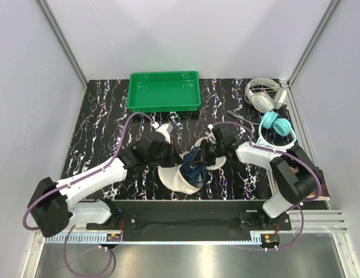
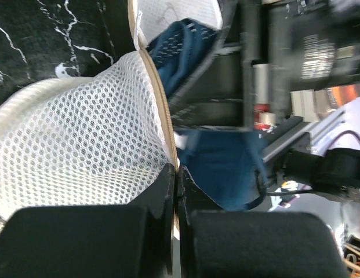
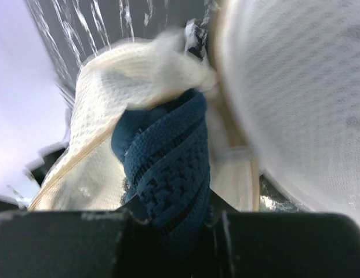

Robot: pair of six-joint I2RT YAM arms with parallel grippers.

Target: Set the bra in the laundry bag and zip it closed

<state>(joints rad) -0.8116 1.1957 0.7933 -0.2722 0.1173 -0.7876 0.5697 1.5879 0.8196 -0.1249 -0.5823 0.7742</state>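
Note:
The bra still hangs partly outside, so the robot's right gripper will next move down into the bag's opening, to the left in the top view, and let the bra go.
The cream mesh laundry bag lies open between my two arms at the table's near middle. The navy bra hangs bunched at its mouth, partly inside. My left gripper is shut on the bag's tan zipper rim; in the left wrist view the mesh spreads left of my left gripper and the bra droops to the right. My right gripper is shut on the bra; the right wrist view shows the knit fabric pinched in my right gripper, with the bag behind it.
A green plastic tray stands at the back centre. White headphones and teal headphones lie at the back right, close to my right arm. White walls enclose the black marbled table.

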